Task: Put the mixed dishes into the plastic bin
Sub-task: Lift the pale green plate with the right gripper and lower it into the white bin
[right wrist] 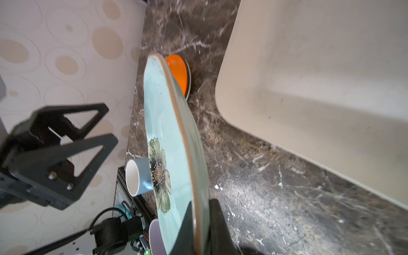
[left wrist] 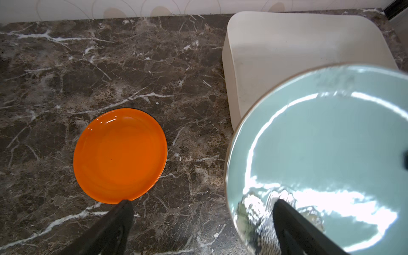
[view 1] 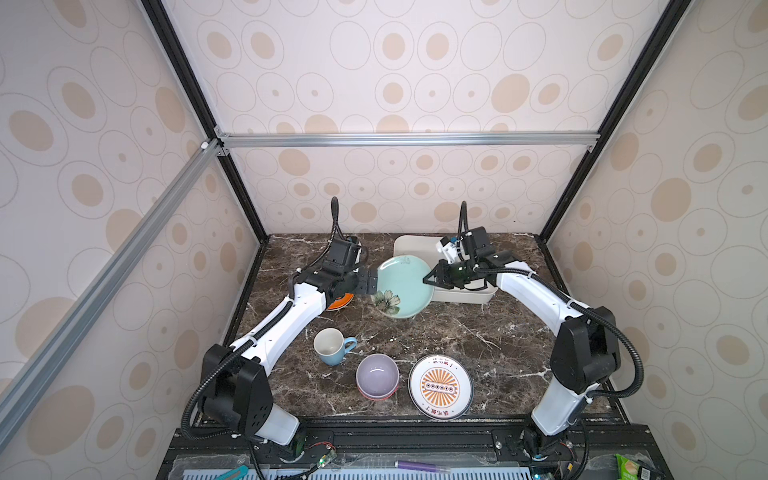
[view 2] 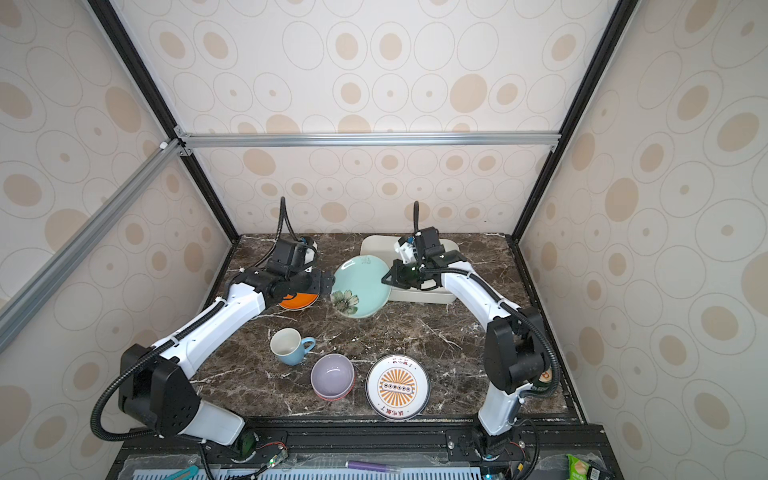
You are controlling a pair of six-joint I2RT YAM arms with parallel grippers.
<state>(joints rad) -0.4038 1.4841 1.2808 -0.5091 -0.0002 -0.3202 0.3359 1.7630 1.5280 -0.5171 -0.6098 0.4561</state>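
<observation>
I will next move my right gripper over the white plastic bin's empty bottom, lower it and release the mint plate's rim, because the plate hangs partly outside.
My right gripper (view 1: pixel 430 280) (right wrist: pixel 199 205) is shut on the rim of the mint plate with a flower (view 1: pixel 405 286) (view 2: pixel 361 286) (right wrist: pixel 163 132). The plate hangs tilted above the table, just left of the white plastic bin (view 1: pixel 415 245) (left wrist: pixel 287 44) and overlapping its corner in both top views. My left gripper (view 1: pixel 372 286) (left wrist: pixel 202 201) stands open at the plate's left edge, holding nothing. Under it lies the orange plate (view 1: pixel 343 300) (left wrist: pixel 120 155) with a dark rim beneath. Nearer the front are the blue mug (view 1: pixel 332 345), the lilac bowl (view 1: pixel 377 374) nested in a red-rimmed bowl, and the sunburst plate (view 1: pixel 440 386).
The bin (right wrist: pixel 309 77) holds no dishes where its inside shows. A green object (view 2: pixel 545 377) is partly hidden behind the right arm. Patterned walls and black frame posts close in the marble table (view 1: pixel 478 340) on three sides.
</observation>
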